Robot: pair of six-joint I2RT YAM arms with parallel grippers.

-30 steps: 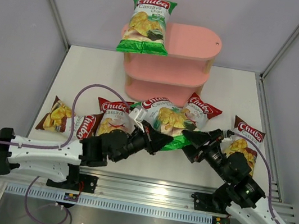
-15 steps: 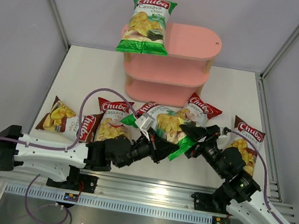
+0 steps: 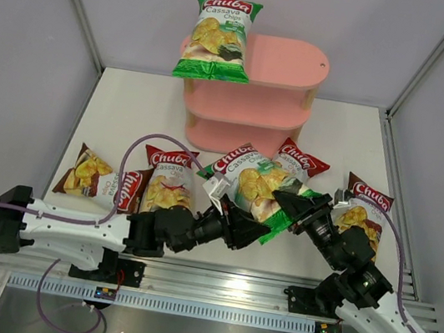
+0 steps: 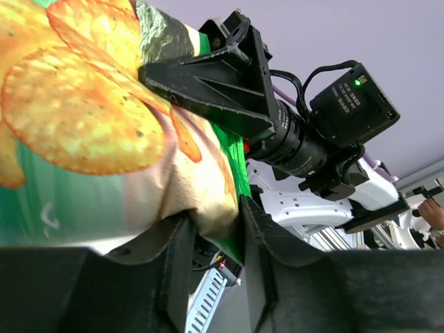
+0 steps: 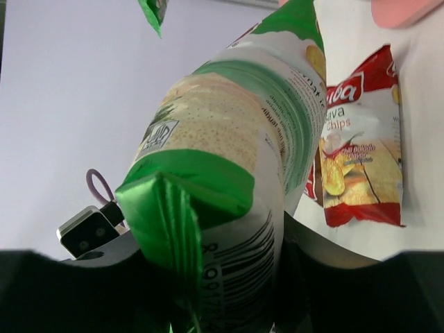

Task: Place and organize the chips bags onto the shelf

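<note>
My right gripper holds the green bag and will next move up and outward to let it go on the bare part of the shelf's top board (image 3: 285,63), because that space is outward of it.
A green chips bag (image 3: 249,183) hangs tilted above the table between my two grippers. My right gripper (image 3: 288,204) is shut on its lower end; in the right wrist view the barcode end of the bag (image 5: 229,139) fills the span of that gripper (image 5: 215,291). My left gripper (image 3: 257,223) stands open, its jaws parted around the bag's bottom corner (image 4: 208,208), which still lies between them (image 4: 216,257). Another green bag (image 3: 218,39) stands on the left of the pink shelf's (image 3: 288,67) top board.
A red bag (image 3: 167,181) and a brown bag (image 3: 90,173) lie on the table at the left. Another red bag (image 3: 297,163) lies by the shelf's foot, and a brown bag (image 3: 363,207) lies at the right under my right arm.
My right gripper has closed on the green bag's lower end. My left gripper's jaws have parted. The bag has tilted and shifted slightly.
</note>
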